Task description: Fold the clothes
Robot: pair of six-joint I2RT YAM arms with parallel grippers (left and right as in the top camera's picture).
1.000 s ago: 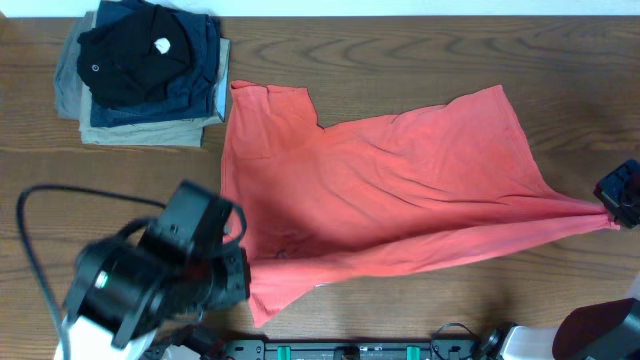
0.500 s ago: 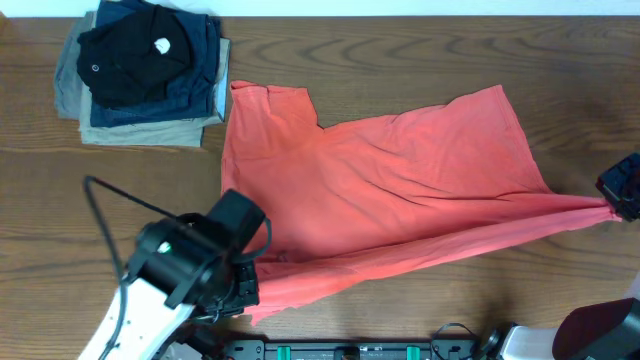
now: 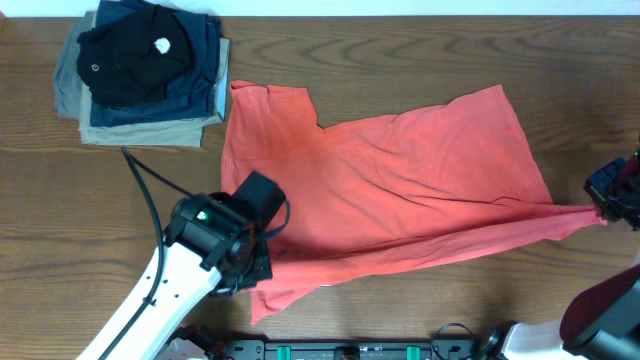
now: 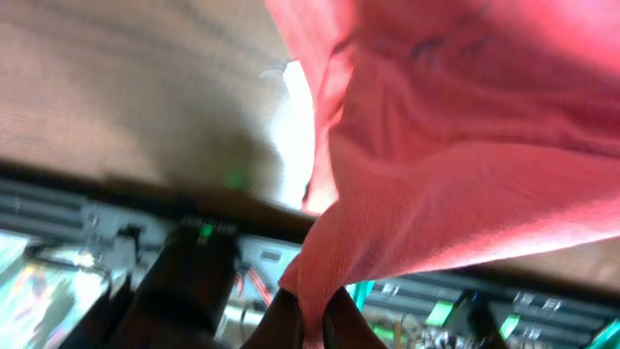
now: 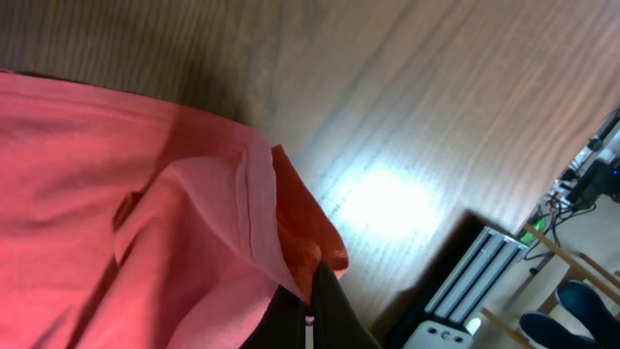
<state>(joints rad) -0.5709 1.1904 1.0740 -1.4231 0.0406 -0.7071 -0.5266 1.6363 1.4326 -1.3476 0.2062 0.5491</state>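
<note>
I will move my right gripper outward and over the tabletop beside the shirt's side edge to let go of the shirt's corner, as the corner stretches out past that edge.
The coral-red T-shirt lies spread across the middle of the wooden table, its near edge pulled taut between both grippers. My left gripper is shut on the shirt's near-left corner; in the left wrist view the cloth hangs from the closed fingers. My right gripper is shut on the shirt's right corner at the table's right edge; in the right wrist view the hem is pinched in the fingers. No lettering shows.
A stack of folded black, navy and grey garments sits at the back left corner of the table. A black cable trails from the left arm. Equipment rails line the near edge.
My left arm has swung right and toward the shirt, carrying the near-left corner with it. My right gripper has shifted slightly left, still holding its corner.
</note>
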